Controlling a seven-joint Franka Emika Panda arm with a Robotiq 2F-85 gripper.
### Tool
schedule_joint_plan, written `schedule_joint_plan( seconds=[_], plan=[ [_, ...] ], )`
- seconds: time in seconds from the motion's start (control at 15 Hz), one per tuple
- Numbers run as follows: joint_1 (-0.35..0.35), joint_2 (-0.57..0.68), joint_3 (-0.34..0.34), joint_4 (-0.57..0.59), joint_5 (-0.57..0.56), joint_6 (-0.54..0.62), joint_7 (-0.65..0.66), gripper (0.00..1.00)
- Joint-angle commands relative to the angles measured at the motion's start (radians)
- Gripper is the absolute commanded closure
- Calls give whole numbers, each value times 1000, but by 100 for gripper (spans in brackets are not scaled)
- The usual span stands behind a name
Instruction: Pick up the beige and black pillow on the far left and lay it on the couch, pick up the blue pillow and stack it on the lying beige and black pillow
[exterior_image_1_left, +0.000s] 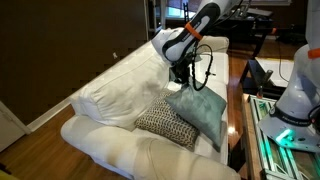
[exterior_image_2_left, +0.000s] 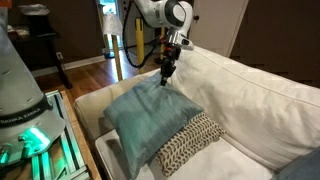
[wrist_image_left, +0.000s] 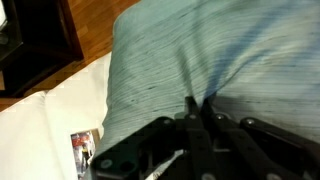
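Note:
My gripper draws the pillow's pinched fold outward toward the backrest next and opens to release it. The blue pillow slants down toward the seat's front edge.
The blue pillow hangs tilted over the beige and black pillow, which rests flat on the seat of the white couch. My gripper holds the blue pillow up by its upper corner. In the wrist view the gripper is shut on a pinched fold of the blue pillow, and the fabric puckers toward the fingertips. Much of the patterned pillow is hidden under the blue one.
A white machine with green lights stands beside the couch's end. Wooden floor lies beyond the couch arm. Another bluish cushion edge shows at the far end of the seat.

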Motion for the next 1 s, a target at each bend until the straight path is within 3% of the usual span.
schedule_joint_plan(
  seconds=[0.0, 0.4, 0.93],
  plan=[
    [-2, -67, 11, 9, -41, -36, 3, 98],
    [-21, -67, 14, 74, -23, -11, 10, 98],
    [-42, 44, 9, 171, -9, 57, 46, 98]
  ],
)
